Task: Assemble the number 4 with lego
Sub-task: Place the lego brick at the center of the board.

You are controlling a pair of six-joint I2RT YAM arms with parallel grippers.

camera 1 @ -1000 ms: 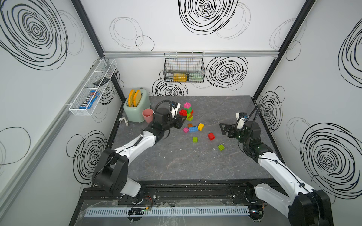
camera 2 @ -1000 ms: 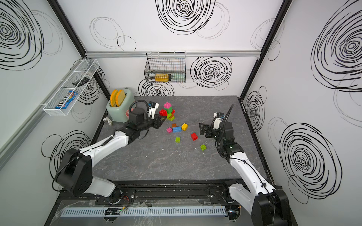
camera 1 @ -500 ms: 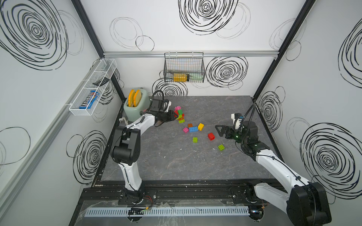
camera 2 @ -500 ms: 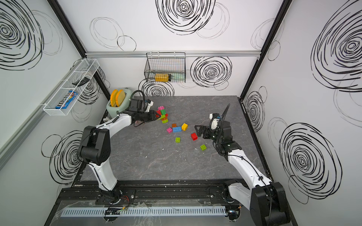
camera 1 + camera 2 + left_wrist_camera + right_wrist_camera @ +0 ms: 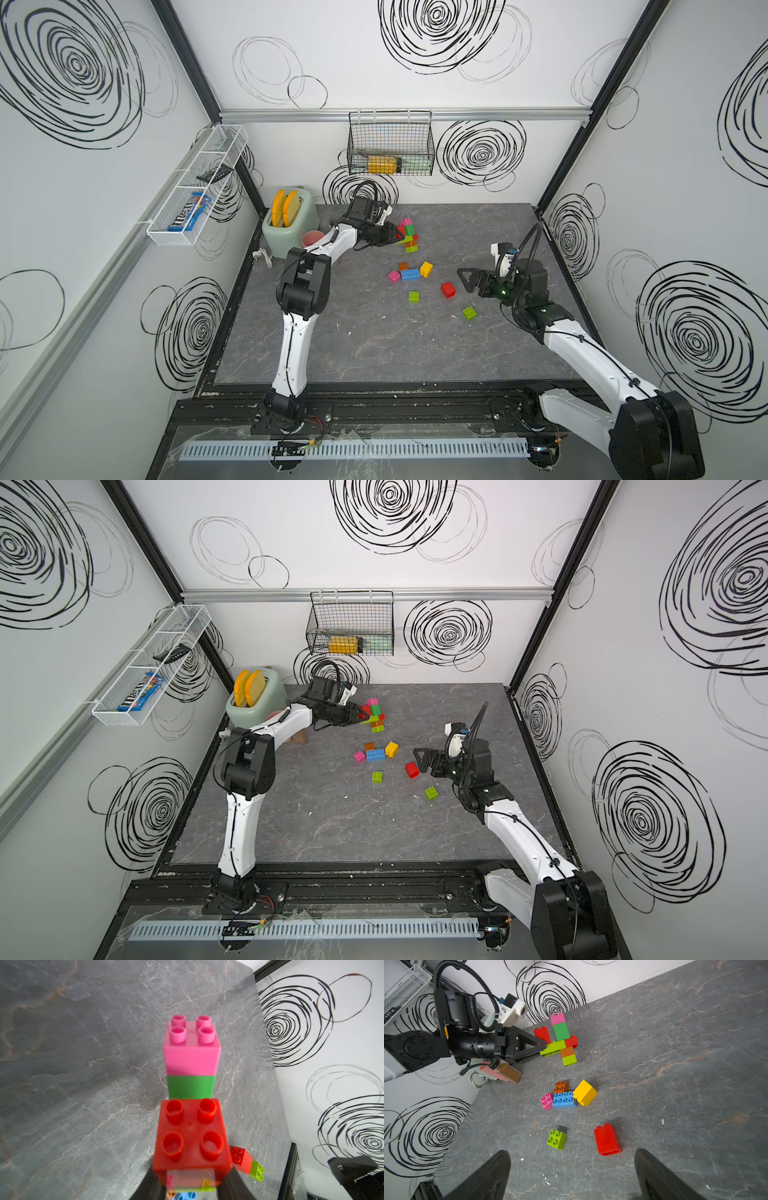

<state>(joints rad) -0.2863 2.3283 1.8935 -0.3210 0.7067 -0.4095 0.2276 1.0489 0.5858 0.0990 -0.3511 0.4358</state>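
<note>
The assembly in my left gripper will go down next, and I will release its lime end on the tabletop beyond the yellow brick, because that bare patch is below it.
My left gripper is shut on the end of a long lime brick in a lego assembly at the back of the table. The assembly is a column of pink, green, red, orange and lime bricks crossed by that lime bar, with a red brick on the bar's near end. Whether its base touches the table I cannot tell. Loose lego lies mid-table: blue, yellow, pink, orange, two lime ones and a red one. My right gripper stands open just right of the red brick.
A green toaster with a pink cup beside it stands at the back left, left of my left gripper. A brown spice jar stands near the cup. A wire basket hangs on the back wall, a white wire shelf on the left wall.
My left arm has lowered its elbow forward while carrying the assembly slightly left, then back right. My right gripper has shifted a little left, closer to the red brick, staying open.
</note>
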